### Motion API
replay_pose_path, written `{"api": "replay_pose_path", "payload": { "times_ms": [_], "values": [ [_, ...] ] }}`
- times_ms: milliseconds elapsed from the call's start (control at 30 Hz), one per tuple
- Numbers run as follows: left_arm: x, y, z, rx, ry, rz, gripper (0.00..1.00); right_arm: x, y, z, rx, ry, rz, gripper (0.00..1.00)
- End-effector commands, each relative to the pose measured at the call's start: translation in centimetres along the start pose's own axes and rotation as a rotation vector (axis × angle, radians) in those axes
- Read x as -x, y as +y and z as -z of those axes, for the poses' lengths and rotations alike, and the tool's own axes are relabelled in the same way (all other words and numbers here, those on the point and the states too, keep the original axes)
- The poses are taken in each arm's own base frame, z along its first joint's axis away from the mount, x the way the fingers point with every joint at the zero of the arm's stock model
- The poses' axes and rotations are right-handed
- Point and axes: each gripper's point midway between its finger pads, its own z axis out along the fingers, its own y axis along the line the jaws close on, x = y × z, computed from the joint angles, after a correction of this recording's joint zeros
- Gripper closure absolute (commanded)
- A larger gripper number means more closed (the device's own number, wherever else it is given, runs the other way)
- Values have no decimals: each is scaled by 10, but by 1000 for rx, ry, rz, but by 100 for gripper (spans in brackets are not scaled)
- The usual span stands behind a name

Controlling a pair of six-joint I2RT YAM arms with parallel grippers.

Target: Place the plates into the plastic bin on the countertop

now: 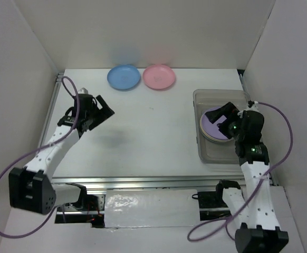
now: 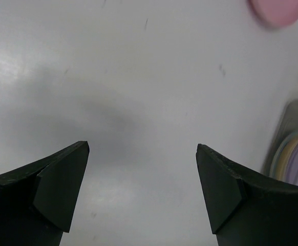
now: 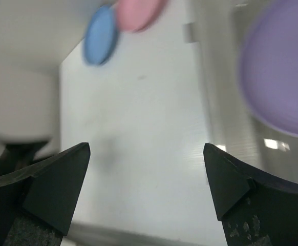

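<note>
Next I need to move my left gripper outward and down onto the blue plate's rim opposite the pink plate, since that rim lies outward of my gripper and below it.
A blue plate [image 1: 124, 77] and a pink plate [image 1: 159, 76] lie side by side at the back of the white countertop [image 1: 143, 137]. The translucent plastic bin [image 1: 203, 150] stands at the right with a purple plate [image 1: 212, 129] on top of a stack inside; cream and yellow rims show under it in the left wrist view [image 2: 287, 154]. My left gripper [image 1: 102, 110] is open and empty above the left part of the countertop. My right gripper [image 1: 223, 115] is open and empty over the bin, above the purple plate [image 3: 282, 66].
White walls enclose the back and both sides. A metal rail [image 1: 143, 182] runs along the front edge. The pink plate shows at the top right of the left wrist view [image 2: 277, 11].
</note>
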Motion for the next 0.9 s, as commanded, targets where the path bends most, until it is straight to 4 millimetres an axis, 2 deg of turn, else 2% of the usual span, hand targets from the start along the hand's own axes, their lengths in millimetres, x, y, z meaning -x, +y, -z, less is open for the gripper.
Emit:
{"api": "replay_pose_path", "payload": {
  "times_ms": [0, 33, 67, 100, 133, 167, 233, 267, 333, 367, 400, 433, 500, 533, 567, 633, 667, 700, 733, 767, 800, 867],
  "values": [
    [53, -20, -44, -88, -100, 201, 1, -17, 77, 43, 306, 68, 163, 0],
    [79, -38, -54, -193, -176, 238, 1, -31, 87, 56, 393, 98, 183, 0],
    [80, -24, -86, -171, -157, 281, 1, -50, 109, 74, 541, 175, 200, 0],
    [87, -24, -102, -187, -156, 340, 1, -59, 116, 84, 606, 210, 203, 0],
    [93, -30, -117, -215, -143, 346, 1, -73, 118, 95, 666, 250, 212, 0],
    [109, -36, -150, -209, -141, 344, 1, -80, 123, 105, 710, 277, 214, 0],
    [119, -38, -182, -168, -147, 302, 1, -87, 125, 117, 747, 282, 231, 0],
    [125, -42, -208, -153, -149, 290, 1, -93, 126, 123, 766, 295, 247, 0],
    [127, -42, -228, -148, -162, 281, 1, -100, 125, 130, 792, 307, 258, 0],
    [125, -35, -249, -143, -162, 289, 1, -102, 126, 133, 808, 315, 257, 0],
    [129, -37, -257, -160, -181, 295, 1, -108, 128, 136, 831, 336, 261, 0],
    [125, -29, -274, -137, -180, 300, 1, -113, 125, 134, 833, 351, 260, 0],
    [117, -20, -292, -108, -152, 303, 1, -119, 125, 134, 842, 369, 270, 0],
    [104, -6, -311, -71, -122, 306, 1, -122, 123, 131, 835, 378, 274, 0],
    [119, -9, -315, -61, -161, 312, 1, -122, 123, 130, 830, 378, 282, 0],
    [107, 2, -333, -11, -136, 310, 1, -127, 121, 127, 826, 392, 285, 0],
    [117, -2, -335, 2, -167, 309, 3, -127, 121, 127, 830, 387, 291, 0],
    [102, 11, -343, 66, -133, 308, 4, -127, 120, 123, 817, 379, 287, 0],
    [111, 7, -344, 86, -147, 318, 5, -126, 119, 121, 805, 367, 292, 0],
    [113, 11, -345, 115, -156, 324, 7, -126, 117, 119, 789, 367, 294, 0],
    [102, 18, -349, 155, -131, 325, 9, -123, 118, 120, 783, 351, 303, 0],
    [106, 16, -349, 163, -143, 333, 18, -120, 118, 119, 766, 338, 312, 0]
  ]
}}
